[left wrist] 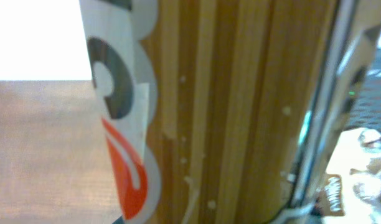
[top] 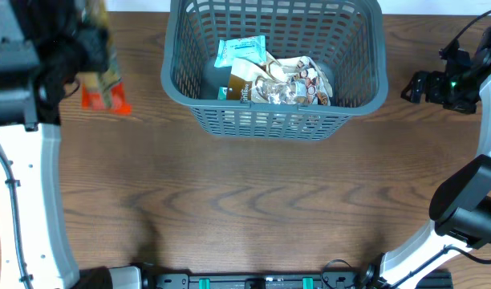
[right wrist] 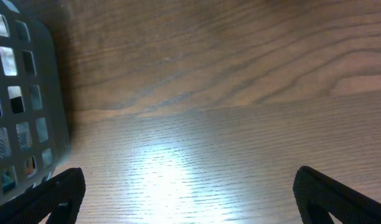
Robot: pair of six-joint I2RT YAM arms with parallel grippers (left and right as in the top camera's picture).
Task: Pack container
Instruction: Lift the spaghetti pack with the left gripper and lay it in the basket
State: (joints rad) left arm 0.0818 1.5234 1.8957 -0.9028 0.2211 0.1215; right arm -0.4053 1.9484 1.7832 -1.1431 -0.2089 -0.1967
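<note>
The pasta still hangs outside the basket (top: 273, 120), so next my left gripper will swing over the basket. It will turn the pasta crosswise, bring it down and release it onto the snack packets inside.
The dark grey lattice basket (top: 273, 120) stands at the back middle of the table and holds several snack packets, among them a teal one (top: 240, 50) and silvery ones (top: 290, 84). My left gripper (top: 83, 44), blurred, is at the far left, shut on a long brown-striped spaghetti pack (top: 105, 88) with a red end, held above the table left of the basket. That packet (left wrist: 240, 112) fills the left wrist view and hides the fingers. My right gripper (top: 414, 87) is open and empty, right of the basket; its fingers (right wrist: 187, 199) frame bare table, with the basket wall (right wrist: 22, 93) at the left.
The table is brown wood grain (top: 253, 209). The white arm bases stand at the front left (top: 37, 209) and front right (top: 462, 209). The basket's edge and packets inside it show at the right of the left wrist view (left wrist: 358, 186).
</note>
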